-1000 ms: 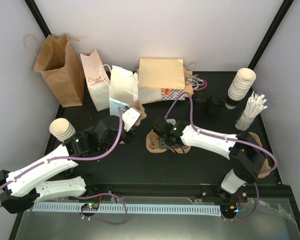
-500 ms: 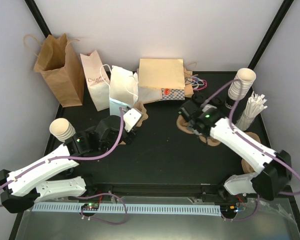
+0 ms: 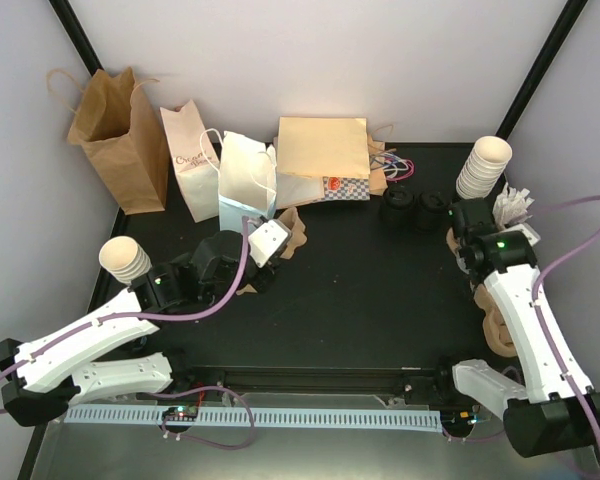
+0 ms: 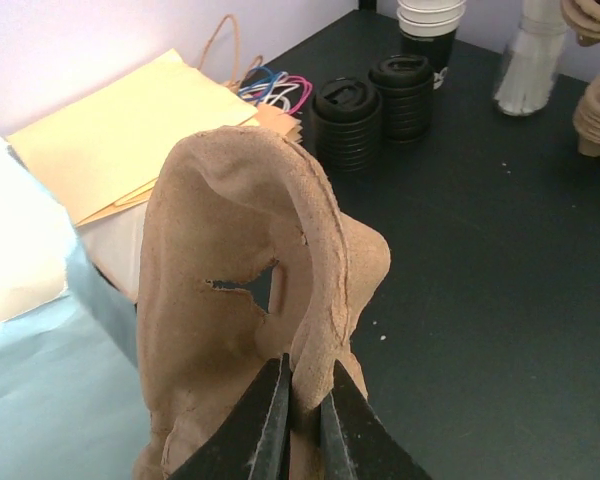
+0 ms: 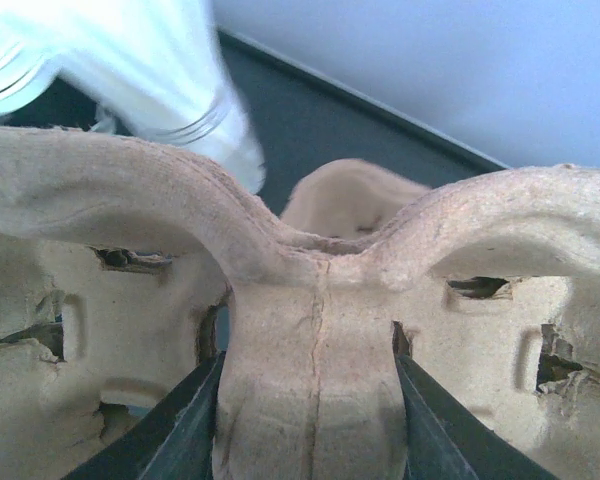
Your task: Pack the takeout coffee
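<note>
My right gripper should next move the second pulp carrier to the right in the top view and back, and then lower it onto the stacked pulp carriers.
No takeout coffee shows in any view. My left gripper (image 3: 272, 240) (image 4: 302, 420) is shut on the rim of a brown pulp cup carrier (image 4: 240, 290) (image 3: 294, 236), held upright beside the white paper bag (image 3: 245, 180). At the right side of the table my right gripper (image 5: 310, 400) (image 3: 475, 235) is shut on the middle post of a second pulp carrier (image 5: 310, 300). In the top view that carrier is mostly hidden under the wrist. A blurred white holder of straws (image 5: 160, 70) stands just beyond it.
Along the back stand a brown bag (image 3: 115, 130), a printed pale bag (image 3: 190, 160) and flat folded bags (image 3: 320, 160). Two stacks of black lids (image 3: 415, 210), a bare cup stack (image 3: 483, 165), straws (image 3: 512, 205) and stacked carriers (image 3: 500, 330) crowd the right. Another cup stack (image 3: 125, 258) sits left.
The right arm has swung its carrier from the table's middle across to the right edge, by the cups and straws. The left gripper has shifted its carrier slightly right.
</note>
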